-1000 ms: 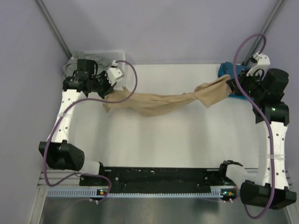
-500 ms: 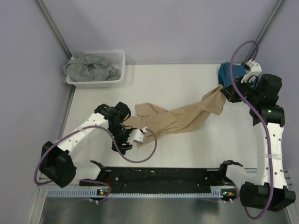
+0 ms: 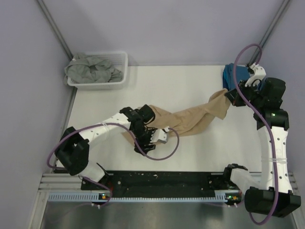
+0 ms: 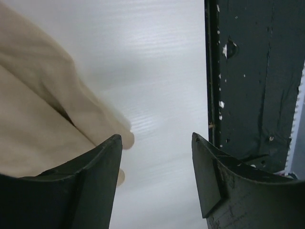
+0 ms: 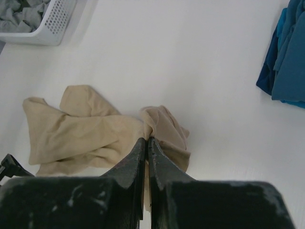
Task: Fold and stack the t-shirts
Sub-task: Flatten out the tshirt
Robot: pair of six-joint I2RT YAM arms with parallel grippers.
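Note:
Next, my left gripper will shift outward and down to close on the tan t-shirt's near fold (image 4: 101, 120), because mostly bare table shows between its open fingers.
The tan t-shirt (image 3: 190, 119) lies bunched in a long band across the middle of the table. Its right end is lifted, pinched in my right gripper (image 3: 232, 97), whose jaws are shut on a fold (image 5: 147, 139). My left gripper (image 3: 144, 145) hovers low by the shirt's left end, open, with only bare table between its fingers (image 4: 155, 138); the tan cloth (image 4: 38, 119) sits just outside the left finger. A teal-blue t-shirt (image 3: 231, 74) lies at the back right (image 5: 286, 57). A grey-green t-shirt (image 3: 93, 69) fills the basket.
The white slatted basket (image 3: 121, 57) stands at the back left corner (image 5: 57, 19). A black rail (image 3: 162, 179) runs along the near edge, close to the left gripper's right finger (image 4: 257, 71). Purple walls close in both sides and the back.
My left gripper has opened and let go of the tan shirt, swinging from beside the basket to the near middle. The shirt's left end now lies slack on the table. The right gripper holds on.

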